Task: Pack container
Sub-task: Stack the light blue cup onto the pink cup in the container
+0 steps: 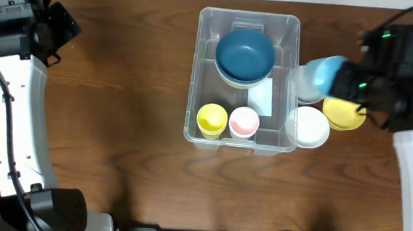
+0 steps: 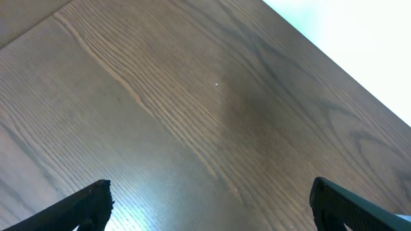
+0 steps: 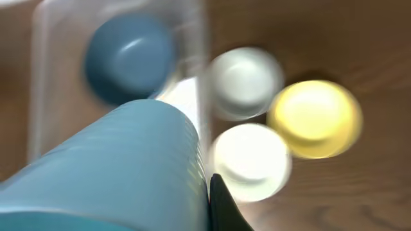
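I will first swing my right gripper across the bin's side and back, then move it down, to put the light blue cup inside the pink cup (image 1: 244, 122), open at the top.
The container (image 1: 193, 78) is a clear bin at the table's middle. Inside it are a dark blue bowl (image 1: 245, 56), a yellow cup (image 1: 211, 119), a pink cup (image 1: 244, 122) and a white label (image 1: 262, 97). My right gripper (image 1: 342, 81) hangs just past the bin's right wall, shut on a light blue cup (image 1: 324, 71). In the blurred right wrist view the light blue cup (image 3: 122, 167) fills the foreground, with one dark finger (image 3: 221, 205) pressed on its wall. My left gripper (image 2: 209, 199) stands open over bare wood at the far left.
Right of the bin sit a pale grey bowl (image 1: 307, 93), a white bowl (image 1: 310, 128) and a yellow bowl (image 1: 344, 115), close together under the right arm. The table's far edge (image 2: 359, 58) shows in the left wrist view.
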{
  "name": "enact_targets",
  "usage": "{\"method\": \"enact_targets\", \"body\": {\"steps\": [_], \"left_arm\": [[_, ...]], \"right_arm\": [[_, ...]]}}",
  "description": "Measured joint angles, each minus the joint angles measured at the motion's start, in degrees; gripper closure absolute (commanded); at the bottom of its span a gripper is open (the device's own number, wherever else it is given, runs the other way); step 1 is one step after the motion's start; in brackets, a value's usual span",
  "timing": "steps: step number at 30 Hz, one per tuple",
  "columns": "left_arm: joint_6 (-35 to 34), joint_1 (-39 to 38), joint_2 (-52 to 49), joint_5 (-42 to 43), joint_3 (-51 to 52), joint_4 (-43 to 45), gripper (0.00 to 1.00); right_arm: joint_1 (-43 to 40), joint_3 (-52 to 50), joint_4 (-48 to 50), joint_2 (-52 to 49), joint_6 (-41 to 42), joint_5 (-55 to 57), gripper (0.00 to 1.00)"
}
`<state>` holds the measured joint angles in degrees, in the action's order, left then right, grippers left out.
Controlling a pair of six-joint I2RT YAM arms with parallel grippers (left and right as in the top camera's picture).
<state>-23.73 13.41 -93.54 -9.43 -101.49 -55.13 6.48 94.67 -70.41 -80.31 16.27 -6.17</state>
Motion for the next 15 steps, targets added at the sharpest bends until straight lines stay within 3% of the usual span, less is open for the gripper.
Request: {"method": "enact_targets", "body": {"steps": [7,15], "left_arm": [[0.0,0.0,0.0,0.0,0.0,0.0,0.02],[0.0,0.0,0.0,0.0,0.0,0.0,0.02]], "right_arm": [[17.9,-0.02,-4.13,-0.96,1.57,2.27,0.95],[28.09,-0.02,-5.27,-9.42,4.2,10.23,0.92]]}}
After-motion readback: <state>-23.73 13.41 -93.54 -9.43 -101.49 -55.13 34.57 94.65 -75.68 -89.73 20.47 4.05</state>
